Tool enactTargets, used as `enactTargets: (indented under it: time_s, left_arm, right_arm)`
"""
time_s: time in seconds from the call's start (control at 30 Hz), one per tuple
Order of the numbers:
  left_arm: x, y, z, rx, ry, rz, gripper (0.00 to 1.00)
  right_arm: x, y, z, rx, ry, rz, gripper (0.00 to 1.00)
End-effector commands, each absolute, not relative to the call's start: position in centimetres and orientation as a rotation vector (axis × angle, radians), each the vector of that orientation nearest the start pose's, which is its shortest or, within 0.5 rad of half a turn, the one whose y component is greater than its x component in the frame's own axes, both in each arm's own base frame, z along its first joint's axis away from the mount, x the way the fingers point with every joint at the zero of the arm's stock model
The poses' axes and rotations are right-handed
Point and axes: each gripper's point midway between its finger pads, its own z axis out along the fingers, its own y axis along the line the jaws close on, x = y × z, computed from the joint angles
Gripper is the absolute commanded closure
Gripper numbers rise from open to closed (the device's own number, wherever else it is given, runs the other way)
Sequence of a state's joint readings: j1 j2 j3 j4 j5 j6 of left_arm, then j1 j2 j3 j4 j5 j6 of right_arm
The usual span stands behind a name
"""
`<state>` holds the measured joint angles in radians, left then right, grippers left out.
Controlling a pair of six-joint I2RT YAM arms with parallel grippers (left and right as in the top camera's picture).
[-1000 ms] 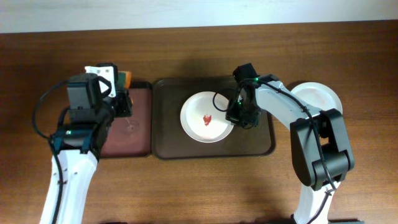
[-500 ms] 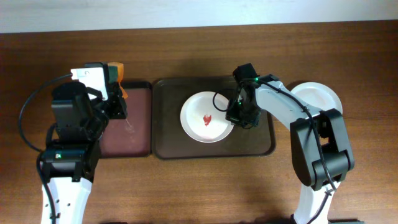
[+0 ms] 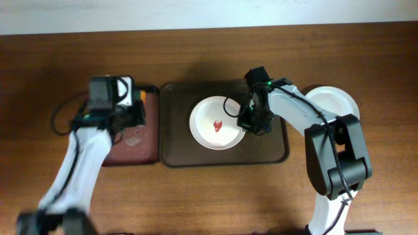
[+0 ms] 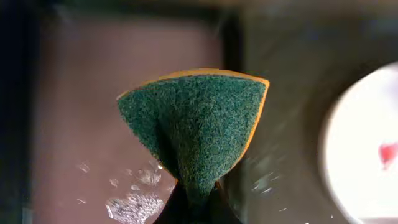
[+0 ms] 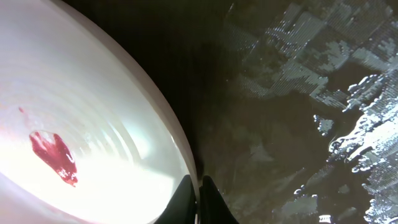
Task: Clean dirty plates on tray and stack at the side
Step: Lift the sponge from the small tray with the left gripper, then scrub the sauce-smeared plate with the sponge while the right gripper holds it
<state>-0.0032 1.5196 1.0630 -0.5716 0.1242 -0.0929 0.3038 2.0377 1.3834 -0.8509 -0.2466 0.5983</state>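
Note:
My left gripper will next carry the sponge point(image 4: 196, 127) down onto the plate's smear of red sauce, wipe it, then lower and release the sponge on the small reddish tray.
A white plate point(image 3: 215, 123) with a red sauce smear point(image 3: 217, 124) lies on the dark brown tray point(image 3: 176, 153). My right gripper point(image 3: 245, 126) is shut on that plate's right rim; the wrist view shows the rim point(image 5: 177, 143) pinched between the fingers point(image 5: 198, 193) and the smear point(image 5: 55, 157). My left gripper point(image 3: 134, 108) is shut on a green-and-orange sponge point(image 4: 196, 127), held above the border between the small reddish tray point(image 4: 112, 106) and the dark tray point(image 4: 280, 124). A second white plate point(image 3: 334, 102) sits on the tabletop at the right. A third plate is not in view.
The narrow reddish-brown tray point(image 3: 140, 140) lies left of the dark tray, with wet foam patches point(image 4: 127, 205) on it. Water droplets point(image 5: 367, 124) cover the dark tray's floor. Bare wood tabletop point(image 3: 215, 196) lies in front of the trays.
My left arm has moved down and its gripper with the sponge now sits over the reddish tray's right edge. The right arm and plate have not moved.

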Motion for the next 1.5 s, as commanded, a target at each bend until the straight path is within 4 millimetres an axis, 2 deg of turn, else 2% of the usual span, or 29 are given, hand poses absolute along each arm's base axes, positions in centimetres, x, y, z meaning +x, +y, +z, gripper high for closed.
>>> enactTargets:
  time_s: [0.0,0.07,0.17,0.2,0.27,0.33,0.37,0.4,0.53,0.77,0.87,0.93,1.0,1.17,1.2,1.27,1.3,1.47]
  left_arm:
    - [37.1,-2.2,6.3,-0.070,2.751,-0.204,1.00]
    - [36.0,-2.2,3.9,-0.081,2.841,-0.206,1.00]
    - [35.9,-2.2,4.0,-0.081,2.844,-0.207,1.00]
    - [35.9,-2.3,4.4,-0.078,2.837,-0.218,1.00]
    - [36.5,-3.9,6.8,0.016,2.766,-0.337,1.00]
    - [37.6,-7.1,11.9,0.105,2.591,-0.567,1.00]
    - [37.6,-8.2,12.9,0.113,2.562,-0.624,1.00]
    - [37.4,-9.2,12.9,0.079,2.573,-0.659,1.00]
    - [36.3,-13.0,11.8,0.054,2.639,-0.737,1.00]
    - [35.8,-19.9,6.9,-0.052,2.762,-0.870,1.00]
    - [35.2,-21.7,4.9,-0.161,2.824,-0.901,1.00]
    - [34.8,-23.9,4.2,-0.115,2.830,-1.032,1.00]
    - [34.5,-25.2,3.8,-0.078,2.824,-1.146,1.00]
    - [34.1,-25.0,1.5,-0.109,2.882,-1.126,1.00]
    - [34.1,-23.5,0.0,-0.164,2.927,-0.971,1.00]
    - [34.3,-20.8,-1.5,-0.232,2.966,-0.752,1.00]
    - [34.5,-19.9,-1.7,-0.217,2.965,-0.700,1.00]
    - [36.3,-15.4,-0.6,-0.148,2.902,-0.464,1.00]
  right_arm:
    - [34.9,15.0,-0.4,0.448,3.158,0.315,0.96]
    - [34.9,15.0,-0.4,0.448,3.158,0.315,0.96]
    - [34.9,15.0,-0.3,0.447,3.158,0.316,0.96]
    - [34.7,15.6,-0.2,0.366,3.171,0.368,0.96]
    - [34.3,16.4,-0.1,0.244,3.184,0.401,0.96]
    - [33.8,17.7,-0.1,0.170,3.186,0.400,0.96]
    - [33.8,18.3,-0.1,0.145,3.180,0.403,0.96]
    - [33.7,19.0,-0.1,0.116,3.174,0.409,0.96]
    - [33.5,19.8,-0.1,0.119,3.170,0.413,0.96]
    - [33.5,19.8,-0.1,0.120,3.171,0.413,0.96]
    - [33.5,19.8,-0.1,0.120,3.171,0.413,0.96]
    - [33.4,19.8,-0.1,0.121,3.174,0.411,0.96]
    - [33.4,19.8,-0.1,0.121,3.174,0.411,0.96]
    - [33.4,19.8,-0.1,0.121,3.174,0.411,0.96]
    - [33.4,19.8,-0.1,0.121,3.174,0.410,0.96]
    - [33.3,19.7,-0.1,0.121,3.178,0.408,0.96]
    - [33.3,19.7,-0.1,0.121,3.178,0.408,0.96]
    - [33.3,19.7,-0.1,0.121,3.177,0.408,0.96]
